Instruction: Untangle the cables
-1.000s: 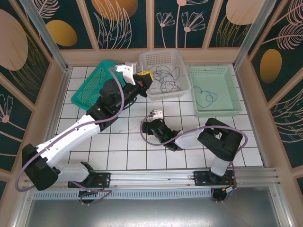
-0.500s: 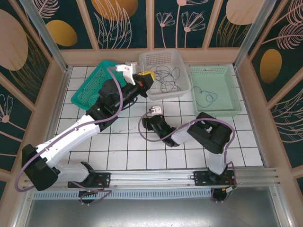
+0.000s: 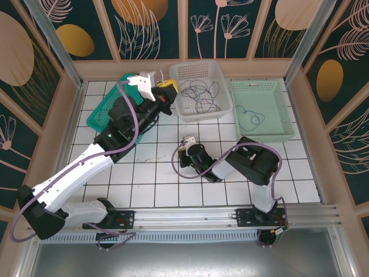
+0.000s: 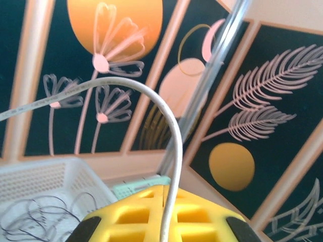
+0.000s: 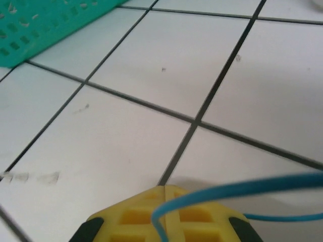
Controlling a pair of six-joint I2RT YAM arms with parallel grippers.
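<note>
My left gripper needs to swing away from the white basket [image 3: 216, 72] next, go down into the teal one and let go of the pale grey cable, as the teal basket [image 3: 109, 108] sits below.
Dark grey cables [image 3: 199, 95] lie tangled in the white basket [image 3: 216, 72]. My left gripper [image 3: 166, 88] hangs above that basket's left rim. In the left wrist view the left gripper [image 4: 166, 190] is shut on a pale grey cable [image 4: 174, 136], which arches up and away to the left. My right gripper [image 3: 182, 149] sits low over the tiles at mid-table. In the right wrist view the right gripper [image 5: 165, 189] is shut on a thin blue cable [image 5: 242, 187] that trails off to the right. Another blue cable [image 3: 251, 118] lies in the mint basket [image 3: 277, 86].
A teal basket [image 3: 109, 107] leans at the back left, beside the left arm; its corner [image 5: 45, 25] is ahead of the right gripper. The white basket [image 4: 40, 184] with dark cables [image 4: 35, 217] lies under the left gripper. Wooden walls and metal posts ring the tiled table.
The right gripper went from open to shut, closing on the blue cable low over the tiles. The left arm swung left and back, carrying the pale grey cable.
</note>
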